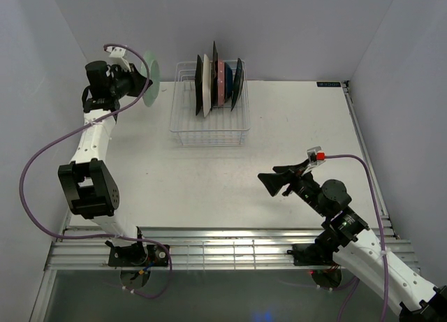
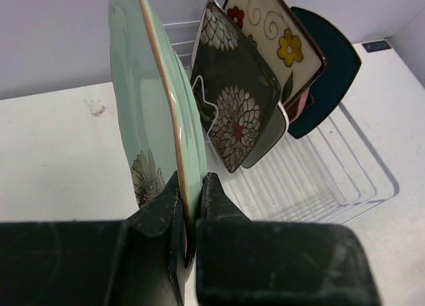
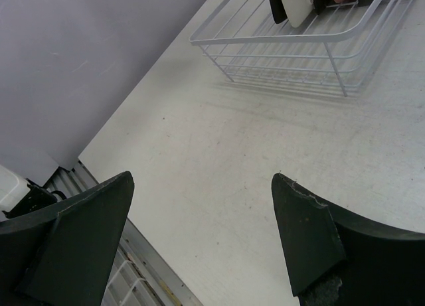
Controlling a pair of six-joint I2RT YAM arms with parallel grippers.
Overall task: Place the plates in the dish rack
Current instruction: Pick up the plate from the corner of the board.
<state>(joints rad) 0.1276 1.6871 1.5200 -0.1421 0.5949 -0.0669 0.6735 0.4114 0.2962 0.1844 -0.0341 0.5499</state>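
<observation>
My left gripper shifts to the right in the top view next and turns the green plate [image 1: 151, 79] over the dish rack's end beside the dark floral plate, where space is free.
My left gripper [image 1: 137, 76] is shut on the rim of the round pale green plate [image 1: 151, 79] and holds it on edge above the table, left of the dish rack [image 1: 190, 130]. In the left wrist view the green plate [image 2: 143, 93] stands upright between my fingers [image 2: 219, 200]. The white wire rack [image 2: 319, 180] holds several plates on edge: a dark floral one [image 2: 236, 97], a patterned one [image 2: 275, 34], a dark blue one [image 2: 325, 70]. My right gripper [image 1: 269, 183] is open and empty over the table's front right.
The rack's front half [image 3: 292, 47] holds no plates. Purple-grey walls close the table on the left, back and right. A metal rail [image 1: 230, 249] runs along the near edge.
</observation>
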